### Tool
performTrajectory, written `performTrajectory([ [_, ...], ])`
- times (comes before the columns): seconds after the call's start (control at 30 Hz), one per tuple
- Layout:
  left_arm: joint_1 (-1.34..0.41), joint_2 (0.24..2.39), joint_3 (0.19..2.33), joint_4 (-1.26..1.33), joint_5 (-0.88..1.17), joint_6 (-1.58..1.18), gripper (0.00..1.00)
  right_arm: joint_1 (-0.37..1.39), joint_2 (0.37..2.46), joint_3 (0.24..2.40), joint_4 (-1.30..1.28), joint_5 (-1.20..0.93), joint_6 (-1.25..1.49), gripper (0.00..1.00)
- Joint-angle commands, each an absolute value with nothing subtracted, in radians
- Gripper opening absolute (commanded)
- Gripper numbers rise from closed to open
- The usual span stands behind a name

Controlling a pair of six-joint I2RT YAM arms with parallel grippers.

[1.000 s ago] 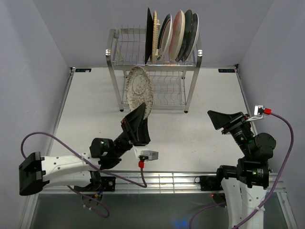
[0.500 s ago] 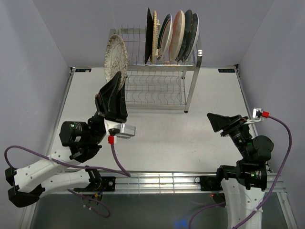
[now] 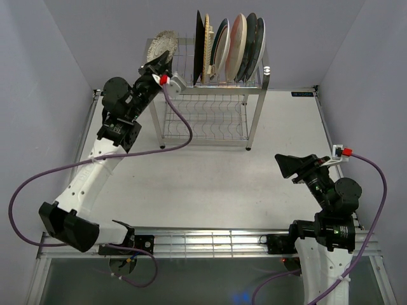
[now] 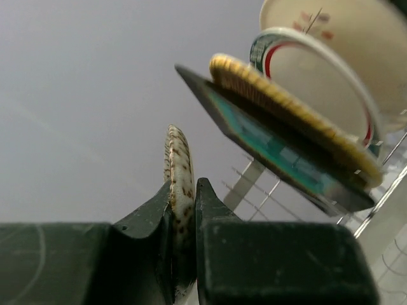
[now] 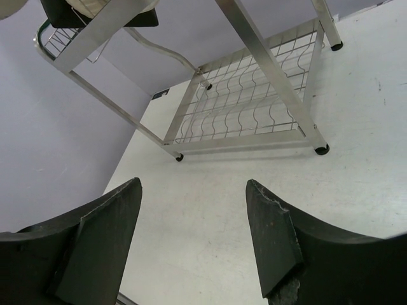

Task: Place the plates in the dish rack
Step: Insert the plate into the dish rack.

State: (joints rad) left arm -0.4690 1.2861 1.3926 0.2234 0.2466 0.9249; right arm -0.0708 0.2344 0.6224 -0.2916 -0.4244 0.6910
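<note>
The speckled plate's front leans open to the view above. My left gripper will turn the plate steeper next, then lower it into the free slots.
My left gripper [image 3: 159,63] is shut on the rim of a small round cream plate [image 3: 163,44] with brown speckles, held upright at the left end of the dish rack's [image 3: 254,114] top tier. In the left wrist view the plate's edge [image 4: 179,159] stands pinched between both fingers, with the gripper [image 4: 184,188] to the left of the racked plates. Several plates [image 3: 230,47] stand on edge in the top tier: a brown square one with a teal centre [image 4: 273,149], a yellow woven one [image 4: 286,105], a green-rimmed white one [image 4: 318,73]. My right gripper [image 3: 286,164] hangs open over the table, empty.
The rack's lower wire shelf [image 5: 245,105] holds nothing, and its feet rest on the white table [image 5: 356,178]. The top tier has free slots [image 3: 181,63] left of the brown square plate. Grey walls close in on three sides. Purple cables trail from both wrists.
My left arm swung the speckled plate up from in front of the rack's lower shelf to the left end of the top tier. The right arm barely shifted.
</note>
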Motion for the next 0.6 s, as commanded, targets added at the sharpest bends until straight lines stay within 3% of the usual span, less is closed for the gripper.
performTrajectory([
  [0.0,-0.376,1.321,1.509,0.173,0.426,0.796,0.00,-0.072,0.230,0.609,-0.275,-0.440,0.644,0.72],
  [0.2,-0.232,1.430,1.657,0.129,0.609,0.654,0.00,-0.072,0.206,0.624,-0.296,-0.443,0.620,0.72],
  [0.57,-0.221,1.522,1.717,0.098,0.726,0.709,0.00,-0.072,0.201,0.611,-0.295,-0.489,0.614,0.71],
])
